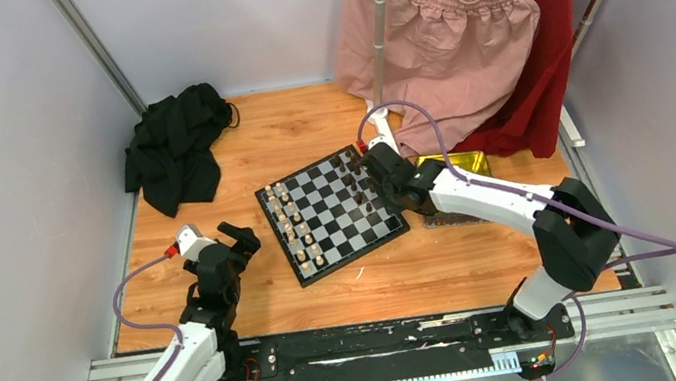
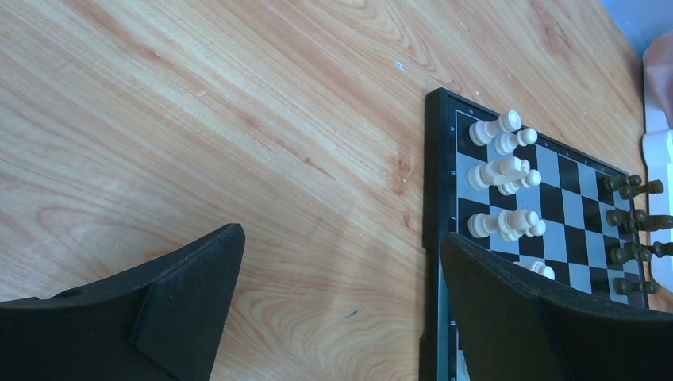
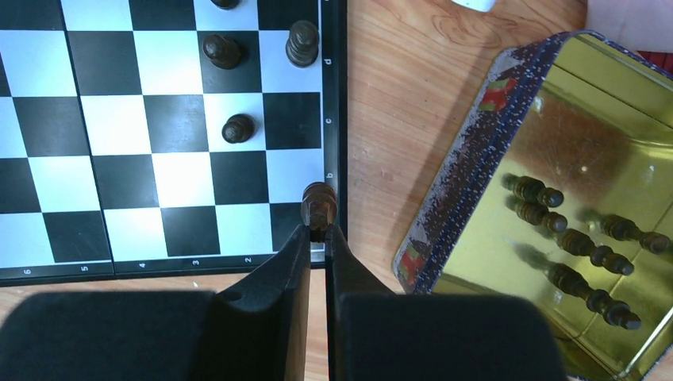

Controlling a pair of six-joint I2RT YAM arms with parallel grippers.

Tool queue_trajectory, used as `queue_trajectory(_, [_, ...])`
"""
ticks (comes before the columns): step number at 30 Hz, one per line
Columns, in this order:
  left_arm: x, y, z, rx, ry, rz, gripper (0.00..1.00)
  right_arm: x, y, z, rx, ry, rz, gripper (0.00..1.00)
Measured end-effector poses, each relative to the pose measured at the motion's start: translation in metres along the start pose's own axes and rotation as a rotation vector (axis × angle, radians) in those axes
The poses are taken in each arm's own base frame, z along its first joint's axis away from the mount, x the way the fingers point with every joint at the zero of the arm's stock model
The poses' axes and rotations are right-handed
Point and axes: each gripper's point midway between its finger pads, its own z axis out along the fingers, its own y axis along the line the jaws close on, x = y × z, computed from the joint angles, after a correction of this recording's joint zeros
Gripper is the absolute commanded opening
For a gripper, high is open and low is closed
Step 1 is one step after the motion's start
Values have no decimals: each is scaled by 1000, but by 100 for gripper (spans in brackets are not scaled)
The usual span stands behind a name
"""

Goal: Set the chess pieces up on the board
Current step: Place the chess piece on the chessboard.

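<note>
The pale square by the letter b [image 1: 386,214] [image 3: 295,175] is empty. I should next move my right gripper in from the edge of the board and down, and let go of the dark brown piece there.
The chequered board [image 1: 332,214] lies on the wooden table. Cream-white chessmen [image 2: 500,171] stand along its left side and dark brown ones [image 2: 635,218] along its right side. My right gripper [image 3: 319,230] is shut on a dark brown piece [image 3: 319,204] at the board's right edge [image 3: 333,119], near a corner square. In the top view the right gripper [image 1: 382,176] sits over that edge. Three more dark pieces [image 3: 238,128] stand on nearby squares. My left gripper [image 2: 341,270] is open and empty above bare wood just left of the board [image 2: 432,238].
A shiny yellow tin [image 3: 555,198] holding several dark brown pieces [image 3: 591,250] lies right of the board. A black cloth [image 1: 174,146] lies at the back left. A pink garment [image 1: 439,44] and a red one [image 1: 542,59] hang at the back right.
</note>
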Motion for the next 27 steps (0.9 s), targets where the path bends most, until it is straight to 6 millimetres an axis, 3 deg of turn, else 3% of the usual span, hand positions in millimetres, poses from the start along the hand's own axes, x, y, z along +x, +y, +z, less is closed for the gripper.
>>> queue_trajectory(13, [0,0,0,0,0,0,100,7,14,22,-25,40,-19,0])
queue_trajectory(23, [0,0,0,0,0,0,100,11,16,27,-28,54,-24,0])
queue_trajectory(27, [0,0,0,0,0,0,100,13,17,29,-30,62,-27,7])
